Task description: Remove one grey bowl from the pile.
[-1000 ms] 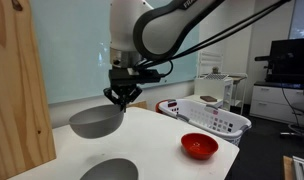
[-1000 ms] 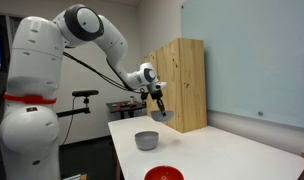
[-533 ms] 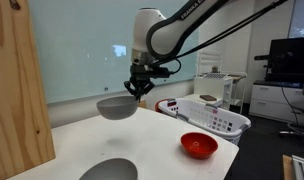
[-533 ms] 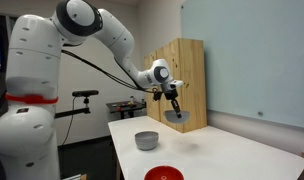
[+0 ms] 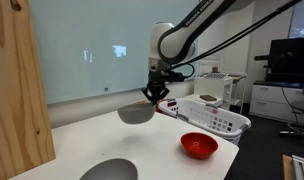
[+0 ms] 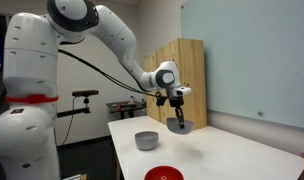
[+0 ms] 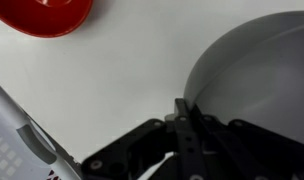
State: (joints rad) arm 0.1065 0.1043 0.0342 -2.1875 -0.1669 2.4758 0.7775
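The grey bowl will go down next onto the bare tabletop (image 5: pixel 152 145) beside the red bowl, and my gripper will let go of it there, because that spot is clear of the pile.
My gripper (image 5: pixel 154 94) is shut on the rim of a grey bowl (image 5: pixel 137 113) and holds it in the air above the white table (image 5: pixel 142 150). The same bowl shows in an exterior view (image 6: pixel 180 126) under the gripper (image 6: pixel 176 105), and it fills the right of the wrist view (image 7: pixel 257 75), where the gripper (image 7: pixel 185 108) pinches its edge. The pile of grey bowls (image 5: pixel 109 169) sits on the table at the near edge; it also shows in an exterior view (image 6: pixel 146 140), to the left of the held bowl.
A glossy red bowl (image 5: pixel 199 145) sits on the table; it also shows in both other views (image 6: pixel 163 173) (image 7: pixel 47 15). A white slotted basket (image 5: pixel 212 115) stands at the table's far side. A wooden panel (image 5: pixel 17 90) stands beside the table.
The gripper has carried the grey bowl sideways away from the wooden panel, towards the white basket, and a little lower. The pile and red bowl have not moved.
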